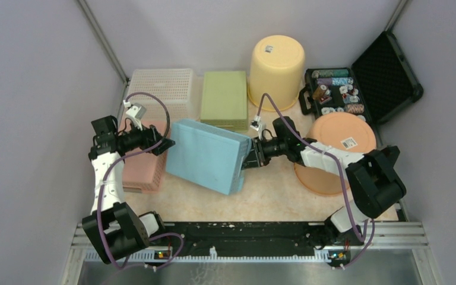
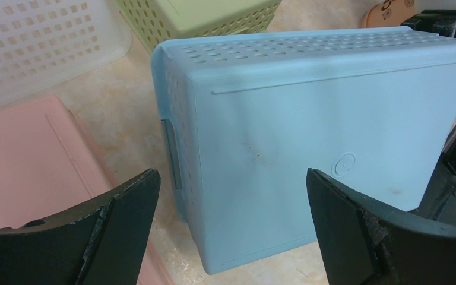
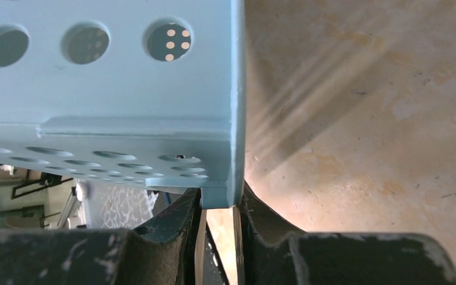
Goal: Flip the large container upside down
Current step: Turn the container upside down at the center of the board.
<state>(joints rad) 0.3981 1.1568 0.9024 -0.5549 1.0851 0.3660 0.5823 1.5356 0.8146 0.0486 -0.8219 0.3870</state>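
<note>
The right gripper lowers the bin's raised rim toward the bare tabletop below the fingers next and releases it, since the bin's flat bottom faces up.
The large container is a light blue perforated bin [image 1: 208, 154]. It sits tilted in the middle of the table with its flat bottom facing up and toward the left. It also shows in the left wrist view [image 2: 309, 136] and the right wrist view [image 3: 107, 119]. My right gripper [image 1: 254, 153] is shut on the bin's rim at its right end; the rim edge sits between the jaws [image 3: 218, 202]. My left gripper [image 1: 165, 144] is open and empty just off the bin's left end, with the jaws wide apart [image 2: 231, 177] and not touching it.
An upside-down pink bin [image 1: 145, 169] lies under my left arm. A white basket [image 1: 163, 86], a green bin [image 1: 224, 98] and a yellow bucket [image 1: 276, 62] stand at the back. An orange tub [image 1: 338, 142] and an open black case [image 1: 356, 89] are on the right.
</note>
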